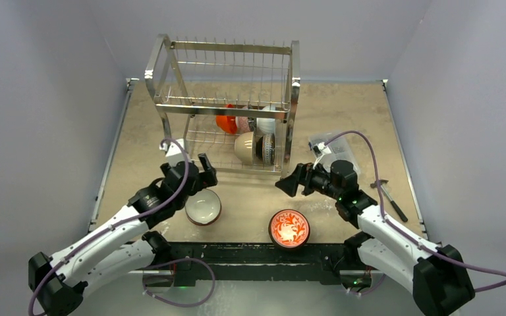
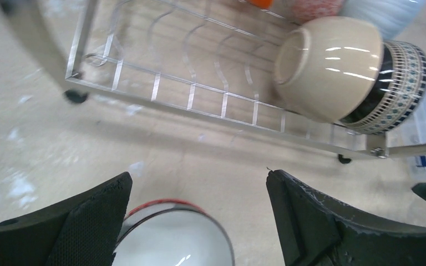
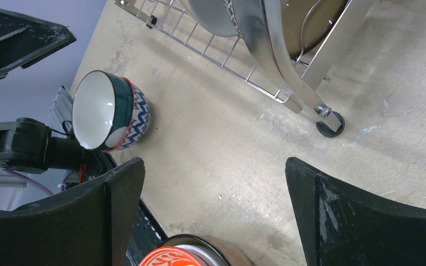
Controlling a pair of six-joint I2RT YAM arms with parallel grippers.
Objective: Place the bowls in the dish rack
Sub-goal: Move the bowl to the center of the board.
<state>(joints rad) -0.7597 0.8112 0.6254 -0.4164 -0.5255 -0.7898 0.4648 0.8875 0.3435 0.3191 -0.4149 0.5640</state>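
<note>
My left gripper should move its open fingers back and down around the white-inside bowl's rim nearest my arm, because the bowl is below it and further back.
The steel wire dish rack (image 1: 224,99) stands at the table's back middle; its lower shelf holds a tan bowl (image 1: 244,147) nested against a grey-black patterned bowl (image 1: 267,149), with an orange-red bowl (image 1: 226,122) and others behind. A white-inside, blue-patterned bowl (image 1: 203,206) sits on the table just below my open left gripper (image 1: 201,172); it also shows in the left wrist view (image 2: 175,235) and right wrist view (image 3: 108,111). A red-and-white floral bowl (image 1: 289,228) sits near the front edge, below my open, empty right gripper (image 1: 292,182).
A clear plastic box (image 1: 333,151) lies behind the right arm. A dark tool (image 1: 389,199) lies at the right edge. The rack's near foot (image 3: 329,123) stands close to the right gripper. Grey walls enclose the table.
</note>
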